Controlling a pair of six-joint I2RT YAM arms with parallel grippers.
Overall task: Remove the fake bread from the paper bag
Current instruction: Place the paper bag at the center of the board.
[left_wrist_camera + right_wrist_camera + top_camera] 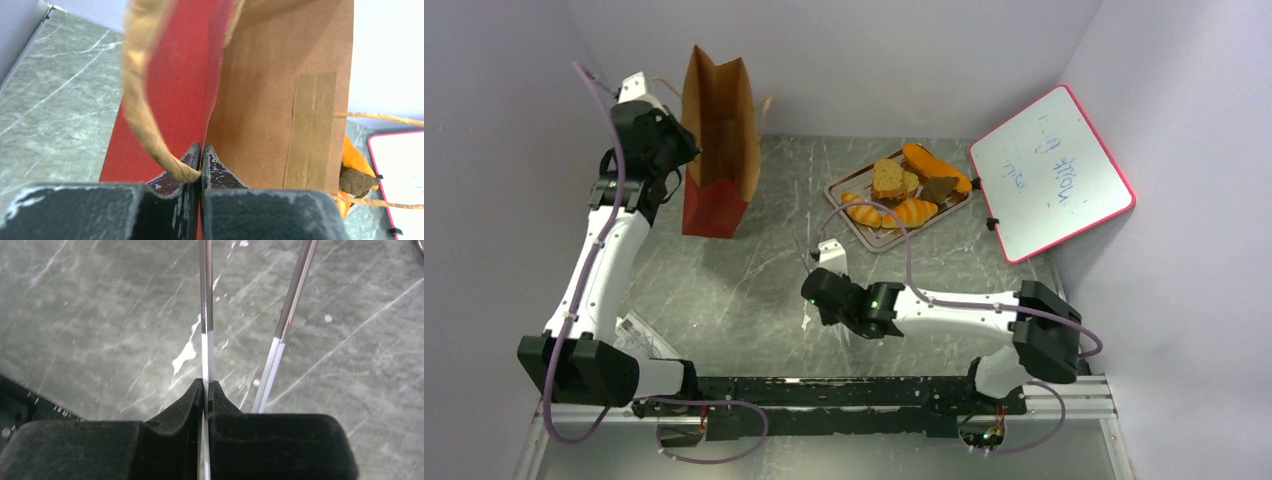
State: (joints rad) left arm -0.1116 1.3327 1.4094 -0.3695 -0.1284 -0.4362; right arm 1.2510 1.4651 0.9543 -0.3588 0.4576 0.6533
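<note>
Next, my right gripper lowers the metal tongs outward onto the bare tabletop below and releases, with the fake bread already on the tray (839, 188).
The paper bag (719, 150), red outside and brown inside, hangs from my left gripper at the back left. My left gripper (686, 152) is shut on its near top wall; in the left wrist view the jaws (201, 150) pinch the bag (265, 100) edge beside a cord handle (145, 115). The fake bread (906, 185), several orange and brown pieces, lies on the grey metal tray (839, 188); a bit shows past the bag (356, 160). My right gripper (817, 282) is shut on a thin metal-and-white strip (205, 315) over the table's middle. The bag's inside is partly seen.
A pink-edged whiteboard (1052, 170) leans at the back right, next to the tray. A second thin strip (290, 310) runs beside the held one. A flat printed sheet (639, 335) lies by the left arm's base. Walls close in on three sides.
</note>
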